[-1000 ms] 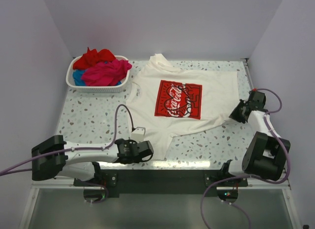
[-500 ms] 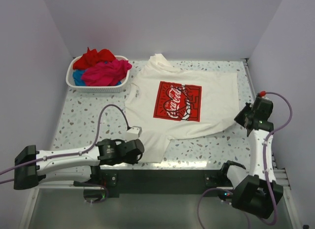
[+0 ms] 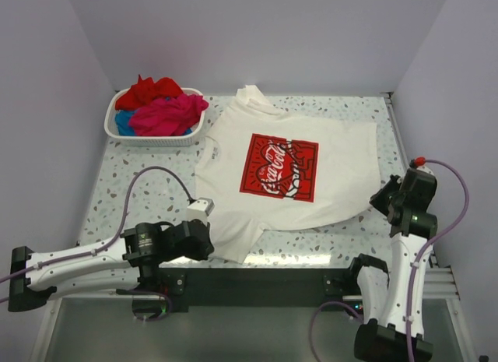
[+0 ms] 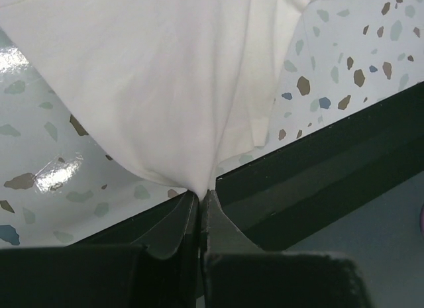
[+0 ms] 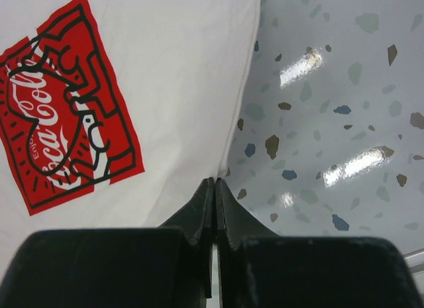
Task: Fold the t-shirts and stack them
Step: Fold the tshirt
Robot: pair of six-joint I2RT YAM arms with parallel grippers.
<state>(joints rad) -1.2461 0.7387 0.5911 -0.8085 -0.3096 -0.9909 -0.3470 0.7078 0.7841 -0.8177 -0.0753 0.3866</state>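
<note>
The pinched sleeve sticks out toward the front bar, so my left gripper will next carry it outward over the white t-shirt between print (image 3: 278, 166) and basket and let it go.
The white t-shirt (image 3: 334, 163) with the red Coca-Cola print (image 3: 278, 166) lies spread on the speckled table. My left gripper (image 3: 208, 239) is shut on its near left edge by the table's front edge; the cloth (image 4: 159, 76) bunches into the closed tips of the left gripper (image 4: 201, 193). My right gripper (image 3: 379, 197) is shut on the shirt's near right corner; in the right wrist view the right gripper (image 5: 216, 181) pinches the shirt's hem (image 5: 199, 69) beside the print (image 5: 63, 116). Red (image 3: 148, 91), magenta-pink (image 3: 167, 114) and blue (image 3: 122, 124) shirts lie piled in the basket.
The white slatted basket (image 3: 156, 138) stands at the table's back left. The black front rail (image 3: 257, 276) runs along the near edge, right under my left gripper. Walls close in the left, back and right sides. Purple cables loop from both arms.
Both arms have pulled back toward the near edge, dragging the white shirt with them. The shirt now lies flatter and its near hem is stretched between the grippers.
</note>
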